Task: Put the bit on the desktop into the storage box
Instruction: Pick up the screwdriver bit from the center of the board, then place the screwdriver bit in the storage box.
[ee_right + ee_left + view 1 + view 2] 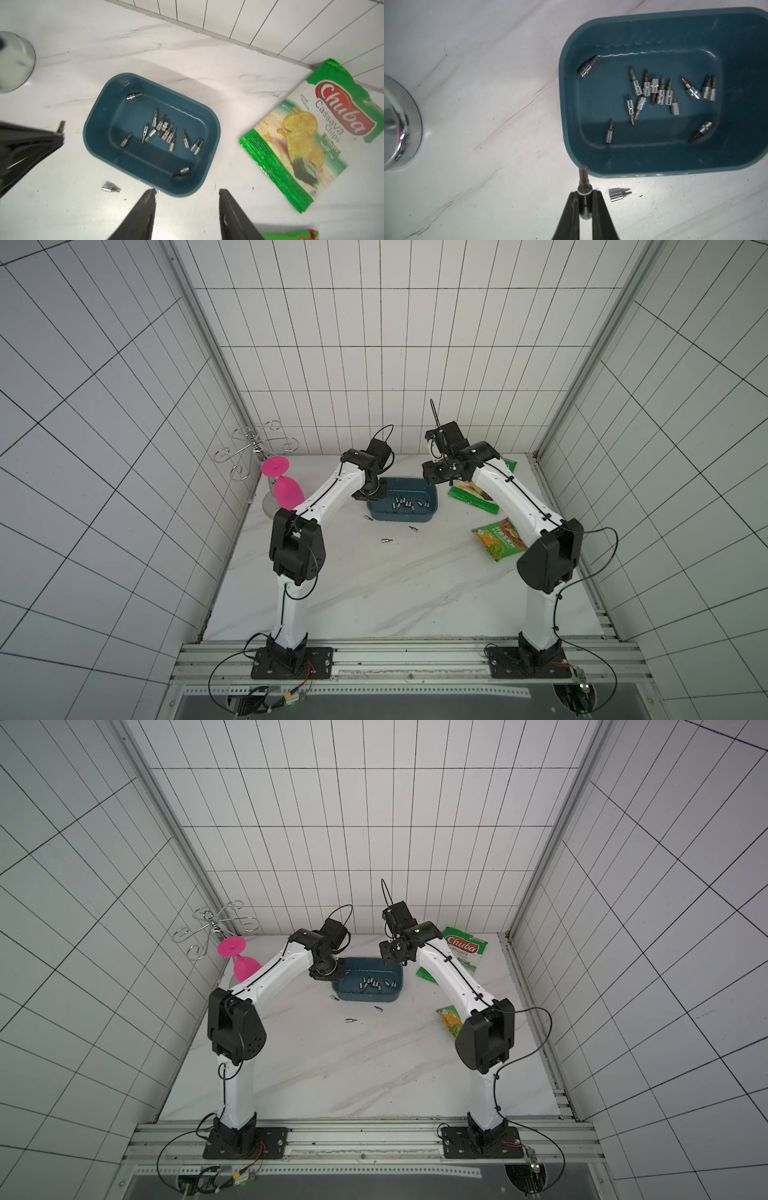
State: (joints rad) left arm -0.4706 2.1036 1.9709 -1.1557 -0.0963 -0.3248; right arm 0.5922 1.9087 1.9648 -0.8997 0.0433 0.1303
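My silver bit still hangs outside the box, so my left gripper will next move outward over the box's near corner and down toward the bare bottom of the box beside the clustered bits.
The teal storage box (432,506) (397,986) sits at the back middle of the white marble desktop (395,593), with several bits (654,91) lying inside. My left gripper (584,193) (365,497) is shut on a bit (583,176), hovering just outside the box's left near corner. A loose bit (618,194) (110,188) lies on the desktop beside that corner. Two more bits (413,527) (387,539) rest in front of the box. My right gripper (187,192) stands open and empty above the box's right side.
A pink goblet (282,485) hangs upside down from a chrome wire rack (253,448) at the back left; its shiny base (396,124) is near the box. Green chip bags (318,133) (498,537) lie to the right of the box.
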